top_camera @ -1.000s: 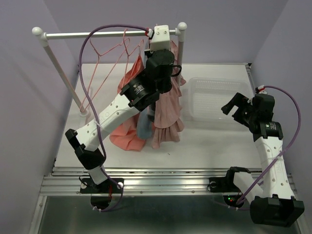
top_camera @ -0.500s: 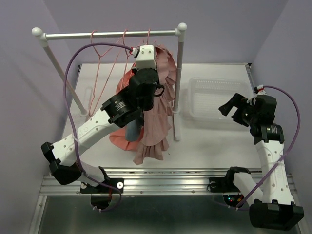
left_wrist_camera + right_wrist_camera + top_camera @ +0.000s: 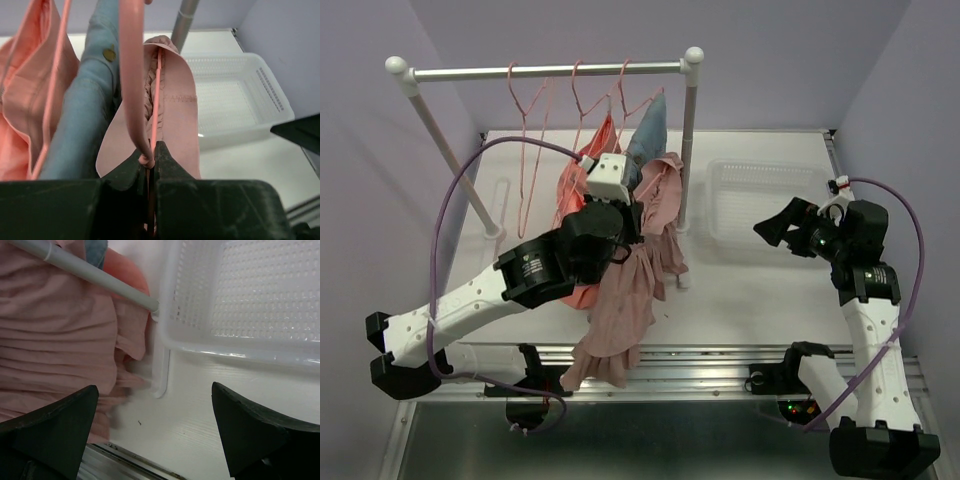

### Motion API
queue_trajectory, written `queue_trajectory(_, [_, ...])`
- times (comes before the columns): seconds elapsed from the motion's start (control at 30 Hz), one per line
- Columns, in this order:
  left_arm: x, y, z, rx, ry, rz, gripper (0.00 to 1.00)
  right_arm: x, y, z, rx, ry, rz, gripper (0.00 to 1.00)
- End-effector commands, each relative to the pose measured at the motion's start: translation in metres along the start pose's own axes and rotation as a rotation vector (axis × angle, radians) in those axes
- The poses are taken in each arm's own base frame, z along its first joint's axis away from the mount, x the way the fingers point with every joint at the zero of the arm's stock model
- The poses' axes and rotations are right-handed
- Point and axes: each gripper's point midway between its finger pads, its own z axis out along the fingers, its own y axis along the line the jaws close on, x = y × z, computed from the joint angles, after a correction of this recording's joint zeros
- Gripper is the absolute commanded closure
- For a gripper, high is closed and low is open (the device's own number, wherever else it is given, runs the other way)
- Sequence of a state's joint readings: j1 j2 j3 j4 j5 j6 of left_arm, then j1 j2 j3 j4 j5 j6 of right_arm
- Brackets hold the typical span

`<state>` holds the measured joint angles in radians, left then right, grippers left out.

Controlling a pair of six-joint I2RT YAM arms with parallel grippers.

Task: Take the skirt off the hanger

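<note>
My left gripper holds the hanger, so I should next move my right gripper across to the garment's gathered top edge, to its left in the top view.
The salmon-coral skirt [image 3: 601, 140] hangs under the rail behind my left arm; in the left wrist view it fills the left edge [image 3: 22, 100]. A grey-blue garment [image 3: 651, 122] hangs beside it. My left gripper [image 3: 624, 216] is shut on the wire of a pink hanger [image 3: 131, 75], off the rail, and a mauve-pink ruffled garment [image 3: 625, 300] hangs from that hanger down over the table's near edge. The jaws pinch the hanger [image 3: 148, 156] with the mauve cloth [image 3: 177, 110] just beyond. My right gripper [image 3: 776, 227] stands open and empty [image 3: 155, 430] above the table.
The clothes rack's rail [image 3: 540, 70] carries pink hangers [image 3: 525, 110], and its right post [image 3: 686, 140] stands beside the mauve garment. A white perforated basket [image 3: 720, 172] sits at the right, just beyond my right gripper [image 3: 200, 347]. Purple walls close both sides.
My left arm has drawn back from the rail toward the near edge and lower, bringing the hanger and mauve garment with it. The right gripper has shifted slightly left.
</note>
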<state>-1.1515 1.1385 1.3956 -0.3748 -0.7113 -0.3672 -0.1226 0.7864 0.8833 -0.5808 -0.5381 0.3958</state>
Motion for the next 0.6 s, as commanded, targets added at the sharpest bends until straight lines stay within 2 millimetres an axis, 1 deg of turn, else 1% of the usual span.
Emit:
queue_trajectory(0.0, [0.013, -0.004, -0.028, 0.049, 0.039, -0.114, 1.0, -0.013, 0.022, -0.003, -0.108, -0.047, -0.064, 0.0])
queue_trajectory(0.03, [0.024, -0.002, -0.035, 0.069, 0.069, -0.12, 1.0, -0.014, 0.022, -0.002, -0.109, -0.048, -0.062, 0.0])
queue_trajectory(0.1, [0.04, -0.008, -0.047, 0.117, 0.119, -0.169, 1.0, -0.011, 0.021, 0.003, -0.12, -0.013, -0.045, 0.0])
queue_trajectory(0.13, [0.057, -0.006, -0.053, 0.131, 0.168, -0.159, 1.0, -0.009, 0.02, 0.005, -0.123, 0.007, -0.036, 0.0])
queue_trajectory(0.17, [0.058, -0.002, -0.061, 0.146, 0.179, -0.184, 1.0, -0.006, 0.019, 0.008, -0.129, 0.027, -0.034, 0.0])
queue_trajectory(0.2, [0.073, 0.0, -0.067, 0.147, 0.223, -0.192, 1.0, -0.003, 0.021, 0.012, -0.161, 0.057, -0.025, 0.0])
queue_trajectory(0.27, [0.076, 0.008, -0.076, 0.151, 0.24, -0.215, 1.0, 0.001, 0.023, 0.016, -0.193, 0.073, -0.034, 0.0])
queue_trajectory(0.3, [0.079, 0.01, -0.078, 0.156, 0.249, -0.218, 1.0, 0.001, 0.029, 0.014, -0.237, 0.07, -0.053, 0.0])
queue_trajectory(0.33, [0.087, 0.004, -0.082, 0.206, 0.278, -0.203, 1.0, 0.002, 0.033, 0.013, -0.258, 0.072, -0.065, 0.0])
queue_trajectory(0.37, [0.084, 0.0, -0.088, 0.257, 0.278, -0.206, 1.0, 0.003, 0.035, 0.011, -0.277, 0.072, -0.088, 0.0])
queue_trajectory(0.4, [0.083, -0.006, -0.092, 0.306, 0.288, -0.205, 1.0, 0.006, 0.043, 0.006, -0.326, 0.086, -0.104, 0.0])
queue_trajectory(0.43, [0.079, -0.017, -0.102, 0.396, 0.299, -0.202, 1.0, 0.006, 0.053, -0.001, -0.371, 0.069, -0.137, 0.0])
queue_trajectory(0.47, [0.074, -0.02, -0.107, 0.427, 0.296, -0.206, 1.0, 0.008, 0.06, -0.006, -0.414, 0.069, -0.151, 0.0])
queue_trajectory(0.5, [0.069, -0.021, -0.11, 0.444, 0.29, -0.206, 1.0, 0.017, 0.068, -0.012, -0.488, 0.094, -0.16, 0.0])
queue_trajectory(0.53, [0.061, -0.023, -0.114, 0.466, 0.277, -0.21, 1.0, 0.016, 0.076, -0.017, -0.541, 0.07, -0.204, 0.0])
queue_trajectory(0.57, [0.056, -0.022, -0.116, 0.477, 0.262, -0.202, 1.0, 0.018, 0.083, -0.025, -0.59, 0.054, -0.244, 0.0])
